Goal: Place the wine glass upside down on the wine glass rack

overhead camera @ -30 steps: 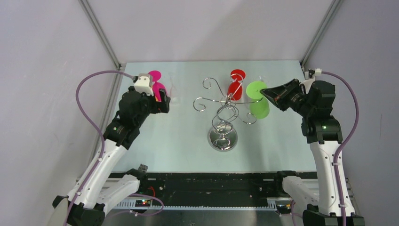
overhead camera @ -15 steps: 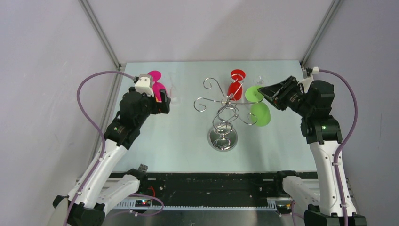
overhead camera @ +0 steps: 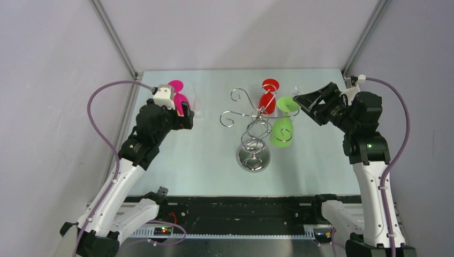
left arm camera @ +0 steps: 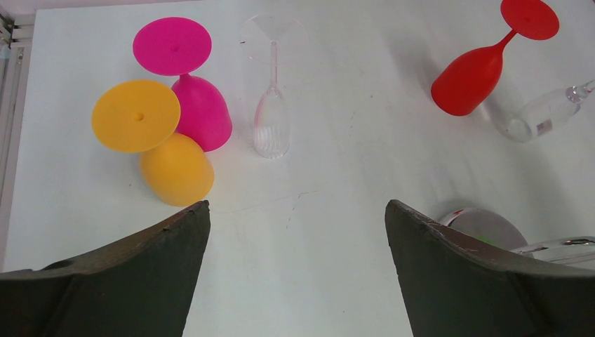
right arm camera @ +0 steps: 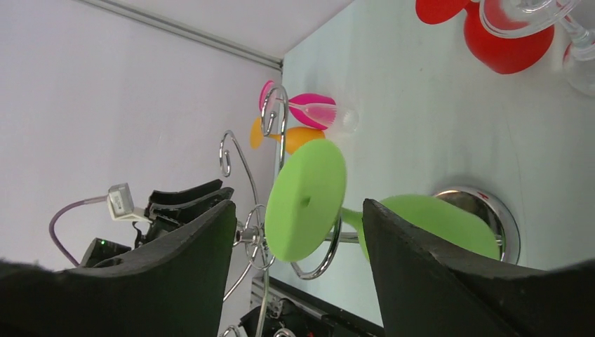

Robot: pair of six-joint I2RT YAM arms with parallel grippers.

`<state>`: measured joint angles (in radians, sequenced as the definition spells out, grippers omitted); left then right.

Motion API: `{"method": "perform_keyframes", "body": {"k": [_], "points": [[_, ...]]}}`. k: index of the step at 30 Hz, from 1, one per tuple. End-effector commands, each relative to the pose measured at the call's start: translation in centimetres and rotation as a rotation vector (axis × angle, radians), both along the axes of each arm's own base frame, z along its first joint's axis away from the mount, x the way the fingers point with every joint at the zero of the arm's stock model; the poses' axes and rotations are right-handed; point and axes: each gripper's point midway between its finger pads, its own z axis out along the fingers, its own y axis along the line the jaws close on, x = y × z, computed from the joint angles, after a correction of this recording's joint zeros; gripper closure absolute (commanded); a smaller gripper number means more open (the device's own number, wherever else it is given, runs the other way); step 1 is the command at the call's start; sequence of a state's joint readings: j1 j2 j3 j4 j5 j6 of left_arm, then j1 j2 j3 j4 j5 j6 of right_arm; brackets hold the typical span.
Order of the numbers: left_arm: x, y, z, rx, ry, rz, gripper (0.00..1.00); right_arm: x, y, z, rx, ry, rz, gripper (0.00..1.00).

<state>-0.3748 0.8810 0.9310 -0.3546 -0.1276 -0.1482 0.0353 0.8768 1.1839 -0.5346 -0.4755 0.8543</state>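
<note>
The green glass (overhead camera: 281, 132) is already hanging, so my right gripper should next move outward and down onto the edge of the clear glass's foot (overhead camera: 296, 90).
The green wine glass (overhead camera: 281, 132) hangs upside down from a curled right arm of the chrome wine glass rack (overhead camera: 256, 134). Its foot (overhead camera: 288, 104) is on top and its bowl is tilted in toward the spiral stem. My right gripper (overhead camera: 303, 100) stands open just right of the foot, touching nothing. In the right wrist view the green foot (right arm camera: 305, 200) shows between my spread fingers (right arm camera: 175, 260), with the glass's stem in a wire curl and the bowl (right arm camera: 435, 221) behind. My left gripper (overhead camera: 187, 115) is open and empty over the table's left side.
On the table an orange glass (left arm camera: 175, 168), a pink glass (left arm camera: 200, 112) and a clear glass (left arm camera: 272, 130) stand upside down at the far left. A red glass (left arm camera: 470, 74) and another clear glass (left arm camera: 547, 116) stand upside down behind the rack. The rack's mirrored base (overhead camera: 253, 159) sits mid-table.
My right gripper has opened and let go of the green glass. The glass's bowl has swung down and left toward the rack's stem. The left arm has not moved.
</note>
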Motion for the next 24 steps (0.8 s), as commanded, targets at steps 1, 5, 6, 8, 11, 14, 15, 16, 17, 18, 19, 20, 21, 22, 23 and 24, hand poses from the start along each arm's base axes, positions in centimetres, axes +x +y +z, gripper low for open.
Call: {"method": "perform_keyframes", "body": {"k": [1,5,6,8,11,14,15,16,17,18,19,20,21,22,23,24], "points": [[0.1,-0.1,0.7,0.004,-0.031,-0.006,0.01,1.0,-0.4,0.2,-0.048,-0.028,-0.010,0.29],[0.0,-0.1,0.6,0.006,-0.030,-0.006,0.00,1.6,-1.1,-0.6,-0.081,-0.015,-0.042,0.28],[0.1,0.0,0.6,0.006,-0.030,-0.006,0.00,1.7,-1.2,-0.7,-0.088,-0.015,-0.051,0.28],[0.0,-0.1,0.6,0.006,-0.031,-0.006,0.00,1.8,-1.9,-0.9,-0.107,-0.014,-0.080,0.27],[0.1,0.0,0.6,0.007,-0.030,-0.003,0.00,2.2,-3.3,-1.1,-0.113,-0.004,-0.137,0.25],[0.1,0.0,0.6,0.007,-0.032,-0.001,0.00,2.4,-4.7,-1.0,-0.104,0.003,-0.191,0.23],[0.1,0.1,0.7,0.006,-0.033,0.001,0.00,2.6,-5.6,-1.0,-0.098,0.008,-0.224,0.23],[0.1,0.1,0.6,0.006,-0.032,0.001,0.00,2.8,-6.0,-1.2,-0.097,0.016,-0.243,0.23],[0.1,0.0,0.6,0.006,-0.031,0.000,0.00,3.0,-6.7,-1.3,-0.098,0.024,-0.267,0.22],[0.1,0.0,0.6,0.006,-0.030,-0.001,0.00,3.3,-7.1,-1.7,-0.099,0.039,-0.283,0.22],[0.1,0.0,0.6,0.005,-0.030,-0.001,0.00,3.5,-7.6,-1.9,-0.099,0.049,-0.300,0.22],[0.1,0.0,0.6,0.004,-0.030,-0.001,0.00,3.9,-7.9,-2.4,-0.099,0.065,-0.305,0.22],[0.1,0.0,0.6,0.003,-0.030,-0.001,0.00,4.2,-8.2,-2.8,-0.096,0.076,-0.315,0.22],[0.1,-0.1,0.6,0.002,-0.029,-0.003,0.00,4.7,-8.3,-3.4,-0.085,0.094,-0.314,0.23],[0.1,-0.1,0.6,0.002,-0.029,-0.003,0.00,5.1,-8.6,-4.2,-0.079,0.113,-0.319,0.24],[0.1,-0.1,0.7,0.001,-0.030,-0.004,0.00,5.8,-8.7,-4.7,-0.067,0.122,-0.320,0.25]]}}
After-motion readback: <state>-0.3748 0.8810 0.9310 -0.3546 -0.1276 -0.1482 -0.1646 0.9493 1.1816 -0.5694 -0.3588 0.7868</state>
